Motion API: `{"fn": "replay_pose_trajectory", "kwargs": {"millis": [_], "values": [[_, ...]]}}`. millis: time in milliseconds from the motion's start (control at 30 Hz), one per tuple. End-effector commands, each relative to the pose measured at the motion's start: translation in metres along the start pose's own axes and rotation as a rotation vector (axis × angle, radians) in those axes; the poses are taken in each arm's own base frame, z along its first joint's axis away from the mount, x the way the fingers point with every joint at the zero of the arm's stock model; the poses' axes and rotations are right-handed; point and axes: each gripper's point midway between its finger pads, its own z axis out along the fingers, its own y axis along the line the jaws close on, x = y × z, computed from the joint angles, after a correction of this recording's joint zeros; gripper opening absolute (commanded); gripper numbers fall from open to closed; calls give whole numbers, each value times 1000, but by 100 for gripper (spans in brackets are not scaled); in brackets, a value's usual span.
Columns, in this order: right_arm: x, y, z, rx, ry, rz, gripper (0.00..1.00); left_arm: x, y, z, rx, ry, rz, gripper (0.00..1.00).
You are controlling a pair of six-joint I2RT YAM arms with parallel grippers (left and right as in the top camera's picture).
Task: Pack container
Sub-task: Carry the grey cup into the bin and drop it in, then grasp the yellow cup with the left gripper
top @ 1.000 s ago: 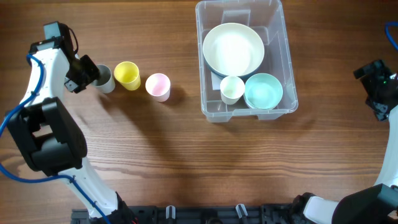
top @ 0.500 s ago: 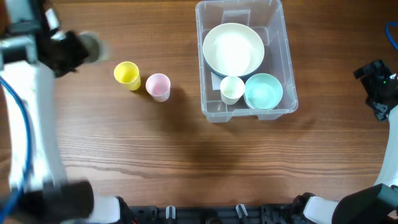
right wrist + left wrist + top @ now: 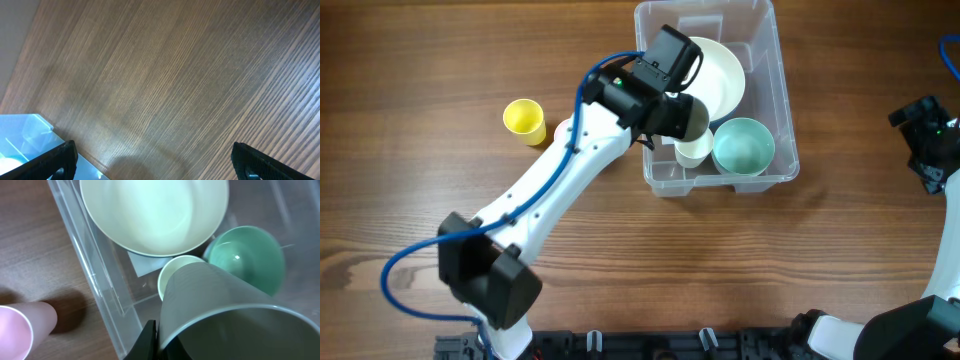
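I should lower my left gripper toward the pale cup next and bring the bottom of the grey cup into the pale cup's opening [image 3: 695, 145] [image 3: 174, 272], because that opening is clear just below the bottom of the grey cup.
The clear container [image 3: 760, 30] stands at the back right and holds a large cream bowl [image 3: 720, 70], a small pale cup [image 3: 697, 152] and a teal bowl [image 3: 744, 147]. My left gripper [image 3: 672, 112] is shut on a grey cup [image 3: 692, 118] and holds it above the container, over the pale cup. In the left wrist view the grey cup [image 3: 225, 315] fills the foreground, one finger [image 3: 149, 342] pressed on its rim, above the pale cup [image 3: 172, 272], the cream bowl [image 3: 155, 215] and the teal bowl [image 3: 247, 255]. My right gripper [image 3: 930, 155] is open and empty at the right edge.
A yellow cup [image 3: 524, 118] stands on the wooden table left of the container. A pink cup [image 3: 15, 332] stands just outside the container's left wall [image 3: 95, 275]; my left arm hides it in the overhead view. The right wrist view shows a container corner [image 3: 22, 137].
My left arm has swung from the far left of the table to over the container, carrying the grey cup. It now covers the pink cup from above. The right arm has not moved.
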Motion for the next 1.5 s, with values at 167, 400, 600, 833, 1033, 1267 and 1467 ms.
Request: {"fn": "replay_pose_trajectory", "kwargs": {"millis": [167,400,600,833,1033,1267,1467], "values": [[-2,1,1,-4,0,12,100,12,-11,40,55,83,12,4],[-2,1,1,-4,0,13,100,-1,52,-17,-127,0,-63,81],[-2,1,1,-4,1,12,100,24,215,-90,-358,1,-547,93],[-2,1,1,-4,1,12,100,86,295,-20,-272,253,-816,85],[-2,1,1,-4,0,13,100,104,316,44,-294,350,-819,69],[-2,1,1,-4,1,12,100,111,322,60,-305,370,-866,11],[-2,1,1,-4,0,12,100,93,338,-6,-368,277,-883,4]]}}
